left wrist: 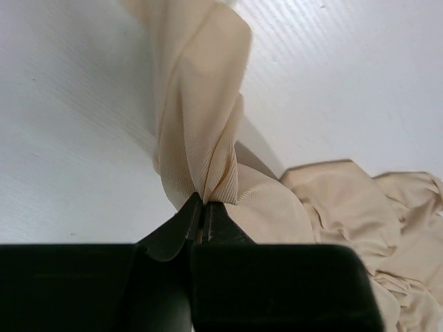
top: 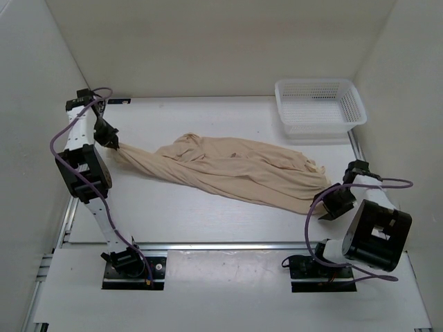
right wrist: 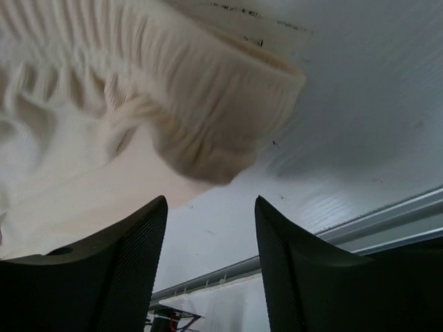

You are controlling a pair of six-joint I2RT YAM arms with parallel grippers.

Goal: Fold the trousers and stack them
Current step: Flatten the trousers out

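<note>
My left gripper will lift high and outward toward the table's back corner and let go of the bunched leg end, because the trousers (top: 235, 169) lie wrinkled across the table.
The beige trousers (top: 235, 169) lie stretched and wrinkled across the middle of the table, from the left arm to the right arm. My left gripper (top: 113, 143) is shut on a bunched end of one leg; in the left wrist view the fabric (left wrist: 201, 124) rises pinched from between the closed fingertips (left wrist: 204, 204). My right gripper (top: 331, 206) is open and empty, just beside the right end of the trousers. In the right wrist view the gathered elastic waistband (right wrist: 208, 117) sits just ahead of the spread fingers (right wrist: 142, 235).
A white plastic mesh basket (top: 320, 105) stands at the back right corner. White walls close in the table on three sides. A metal rail (top: 221, 245) runs along the near edge in front of the arm bases.
</note>
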